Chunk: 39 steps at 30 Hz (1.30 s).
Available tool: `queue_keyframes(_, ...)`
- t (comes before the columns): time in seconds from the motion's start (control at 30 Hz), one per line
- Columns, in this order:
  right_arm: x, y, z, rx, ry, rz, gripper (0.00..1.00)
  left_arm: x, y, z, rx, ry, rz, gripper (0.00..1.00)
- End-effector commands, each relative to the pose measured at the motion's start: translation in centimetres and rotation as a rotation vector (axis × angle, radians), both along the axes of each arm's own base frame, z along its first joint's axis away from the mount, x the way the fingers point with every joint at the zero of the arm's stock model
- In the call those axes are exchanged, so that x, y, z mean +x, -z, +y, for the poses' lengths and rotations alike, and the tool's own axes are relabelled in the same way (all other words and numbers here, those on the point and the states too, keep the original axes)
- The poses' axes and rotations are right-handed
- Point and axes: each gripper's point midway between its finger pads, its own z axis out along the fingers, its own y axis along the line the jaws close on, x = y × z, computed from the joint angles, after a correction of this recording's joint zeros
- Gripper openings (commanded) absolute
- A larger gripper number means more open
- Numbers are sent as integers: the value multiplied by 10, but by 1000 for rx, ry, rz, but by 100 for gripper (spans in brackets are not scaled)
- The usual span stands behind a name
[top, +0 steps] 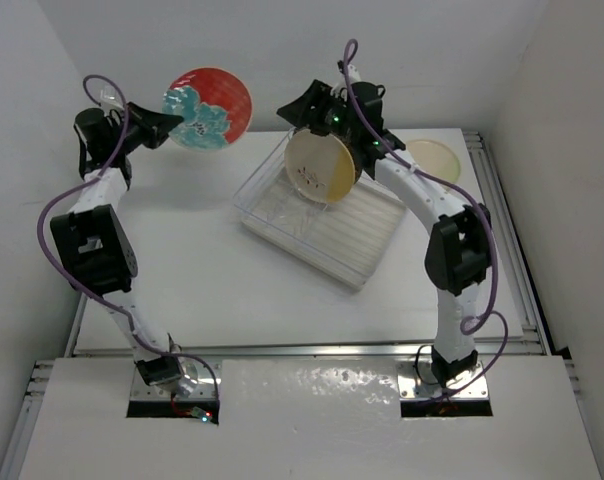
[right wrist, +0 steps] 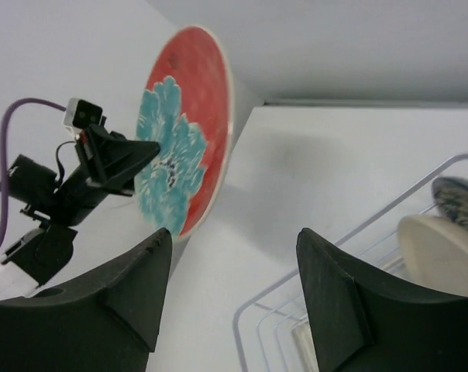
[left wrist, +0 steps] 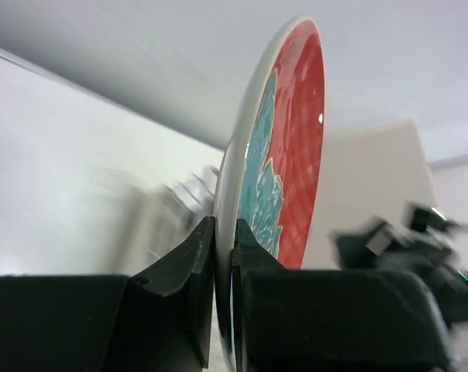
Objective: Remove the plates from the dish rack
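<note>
The bare far corner of the tabletop is below my left gripper. My left gripper will next lower the red-rimmed plate to it and let go of the plate's rim.
My left gripper (top: 174, 122) is shut on the rim of the red-rimmed plate with the teal pattern (top: 210, 108) and holds it up on edge, high over the table's far left. In the left wrist view the jaws (left wrist: 225, 232) pinch that plate (left wrist: 284, 155). My right gripper (top: 290, 112) is open and empty above the far end of the clear dish rack (top: 367, 245). A cream plate (top: 320, 167) stands upright in the rack. In the right wrist view my open gripper (right wrist: 234, 236) faces the red plate (right wrist: 184, 139), with the rack wire (right wrist: 335, 256), the cream plate (right wrist: 439, 244) and a blue-patterned plate (right wrist: 459, 194) at right.
A pale yellow plate (top: 434, 160) lies flat on the table at the far right, behind the right arm. White walls close in the table at the back and both sides. A metal rail (top: 512, 240) runs along the right edge.
</note>
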Motion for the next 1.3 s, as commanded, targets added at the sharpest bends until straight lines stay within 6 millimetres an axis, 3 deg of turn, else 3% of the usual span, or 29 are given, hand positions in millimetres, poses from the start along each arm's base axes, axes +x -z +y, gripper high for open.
queue_keyframes(0.0, -12, -70, -25, -42, 81, -203, 65, 25, -42, 49, 131, -159, -147, 0)
queue_keyframes(0.13, -23, -89, -35, -93, 95, -248, 65, 48, -25, 68, 120, -213, -141, 0)
queue_keyframes(0.23, -33, -104, -44, -120, 105, -279, 65, 73, -1, 93, 119, -270, -124, 0)
queue_keyframes(0.4, -46, -99, -55, -158, 126, -278, 65, 96, 37, 132, 192, -369, -81, 0)
queue_keyframes(0.53, -50, -94, -62, -192, 142, -258, 65, 106, 77, 149, 213, -401, -26, 0)
queue_keyframes(0.8, -54, -93, -64, -201, 145, -239, 65, 112, 139, 164, 149, -454, 68, 0)
queue_keyframes(1.03, -53, -94, -68, -212, 162, -244, 66, 105, 157, 193, 135, -502, 98, 0)
queue_keyframes(1.23, -50, -97, -68, -217, 168, -256, 66, 87, 194, 211, 197, -523, 215, 0)
queue_keyframes(1.27, -50, -97, -68, -217, 168, -258, 66, 82, 203, 209, 198, -520, 257, 10)
